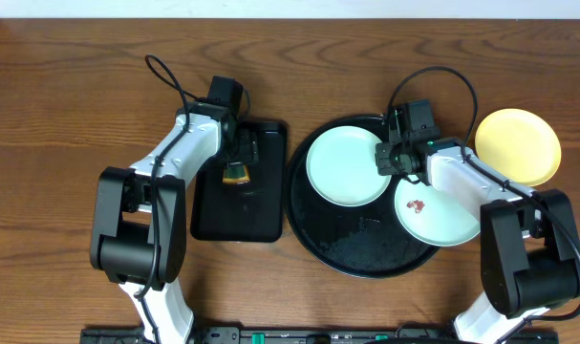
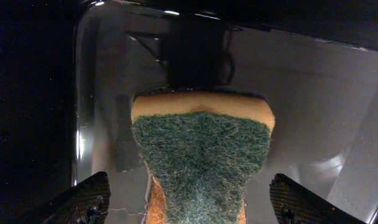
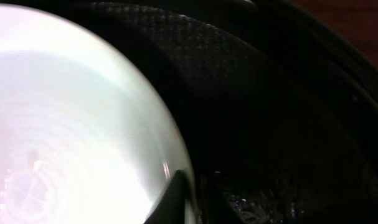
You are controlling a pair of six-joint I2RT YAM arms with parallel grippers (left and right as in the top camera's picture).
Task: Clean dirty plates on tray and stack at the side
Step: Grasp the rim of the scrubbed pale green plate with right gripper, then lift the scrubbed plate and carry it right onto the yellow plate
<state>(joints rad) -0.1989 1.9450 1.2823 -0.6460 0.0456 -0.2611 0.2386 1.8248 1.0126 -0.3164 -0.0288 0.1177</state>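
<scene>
My right gripper should lift, swing to the right in the overhead view and go down onto the pale yellow plate (image 1: 519,143) to let go, since the mint plate looks clean.
The round black tray (image 1: 361,253) holds a clean-looking mint-white plate (image 1: 342,167) at its upper left. A second mint-white plate (image 1: 442,218) with a reddish smear lies over the tray's right rim. The pale yellow plate (image 1: 519,143) sits on the table at the far right. My right gripper (image 1: 389,159) is shut on the right rim of the upper mint plate; in the right wrist view the fingers (image 3: 192,199) pinch the plate's edge (image 3: 83,112). My left gripper (image 1: 240,153) is open, its fingers (image 2: 192,205) wide apart on either side of a green-and-yellow sponge (image 2: 201,149).
The sponge (image 1: 237,174) lies in a smaller rectangular black tray (image 1: 237,215) left of the round tray. Its wet floor (image 2: 313,112) shows in the left wrist view. The round tray's textured floor (image 3: 269,124) shows beside the plate. Bare wooden table surrounds both trays.
</scene>
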